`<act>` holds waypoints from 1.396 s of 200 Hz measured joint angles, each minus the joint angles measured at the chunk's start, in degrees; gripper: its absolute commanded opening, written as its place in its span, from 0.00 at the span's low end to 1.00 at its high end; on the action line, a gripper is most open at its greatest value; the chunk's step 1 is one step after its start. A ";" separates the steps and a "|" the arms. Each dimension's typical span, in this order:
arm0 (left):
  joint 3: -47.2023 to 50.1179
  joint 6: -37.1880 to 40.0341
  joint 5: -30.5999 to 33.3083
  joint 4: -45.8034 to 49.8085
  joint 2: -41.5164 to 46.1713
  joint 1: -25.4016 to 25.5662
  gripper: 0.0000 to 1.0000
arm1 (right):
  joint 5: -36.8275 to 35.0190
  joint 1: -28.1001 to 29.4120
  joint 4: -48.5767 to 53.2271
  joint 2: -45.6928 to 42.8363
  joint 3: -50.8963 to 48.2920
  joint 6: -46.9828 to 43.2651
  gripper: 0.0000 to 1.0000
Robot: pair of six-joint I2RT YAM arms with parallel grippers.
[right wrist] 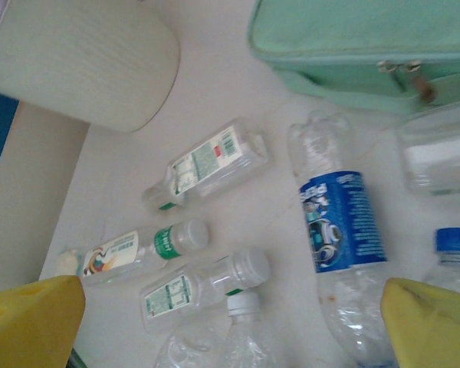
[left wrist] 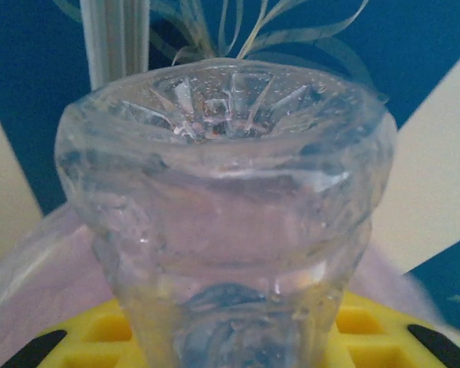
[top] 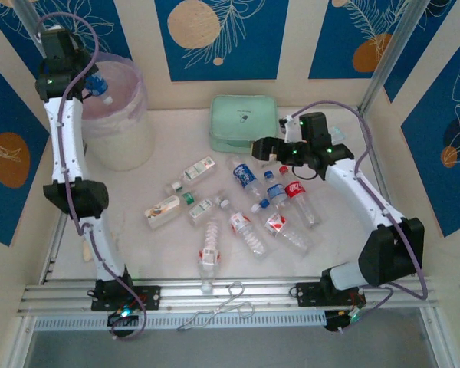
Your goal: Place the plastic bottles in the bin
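Next, my left gripper will tip downward and go down into the pink-lined bin opening (top: 123, 86) (left wrist: 57, 268) to release the bottle, because its base still sticks up above the bag.
My left gripper (top: 92, 83) hangs over the bin (top: 126, 142), a whitish round tub lined with a pink bag. It is shut on a clear plastic bottle (left wrist: 222, 192) with a blue label and a white cap (top: 98, 84), the bottle's base pointing at the left wrist camera between the yellow fingers (left wrist: 92, 337). Several more plastic bottles lie on the table's middle, among them a blue-labelled one (right wrist: 341, 222), a red-labelled one (top: 297, 192) and small green-labelled ones (right wrist: 207, 161). My right gripper (top: 262, 149) hovers open above these bottles, its yellow fingertips (right wrist: 31, 322) wide apart with nothing between them.
A mint green zip case (top: 244, 123) lies at the back centre, just behind the right gripper. A flat clear packet (right wrist: 437, 157) rests beside it. A loose white cord lies on the front rail. Patterned walls close in the table on three sides.
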State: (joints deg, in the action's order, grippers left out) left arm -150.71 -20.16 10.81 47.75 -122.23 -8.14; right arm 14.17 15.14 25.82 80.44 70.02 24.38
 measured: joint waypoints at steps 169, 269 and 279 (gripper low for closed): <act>4.09 18.38 -9.60 22.14 -14.60 3.54 0.00 | -2.05 -5.88 0.59 -4.76 -3.30 5.29 0.99; 8.92 20.96 -15.96 25.16 -14.71 10.10 0.48 | -13.84 -21.84 4.92 -2.86 -8.35 -4.81 0.99; 8.92 21.11 -15.91 25.16 -14.56 10.10 0.61 | -14.69 -23.52 5.95 1.25 -5.86 -7.61 0.99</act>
State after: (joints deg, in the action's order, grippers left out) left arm -141.80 0.95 -5.10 72.90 -136.79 1.96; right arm -0.51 -8.38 31.77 81.69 64.16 16.78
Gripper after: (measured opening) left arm 0.486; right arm 0.990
